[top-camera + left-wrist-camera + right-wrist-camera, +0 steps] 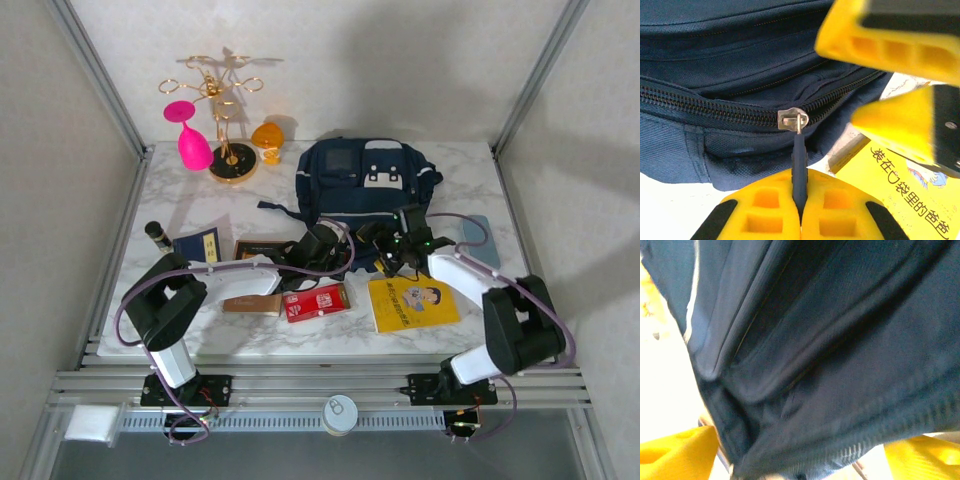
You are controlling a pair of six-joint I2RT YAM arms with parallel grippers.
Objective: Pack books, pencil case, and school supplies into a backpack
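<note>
I will pull the tab outward with my left gripper along the still-shut zipper teeth to the backpack's side by the gold stand, then release it there.
The navy backpack lies at the back middle of the table. My left gripper sits at its near edge. It is shut on the navy zipper pull tab, which hangs from the metal slider. My right gripper is just to the right, open, its yellow fingers wide apart with backpack fabric between them. The yellow book lies below it. The brown book, red box and navy booklet lie left of centre. The grey-blue pencil case lies at the right.
A black cylinder stands at the left beside the booklet. A gold stand with a pink glass and an orange glass occupy the back left. The brown book lies under the left arm.
</note>
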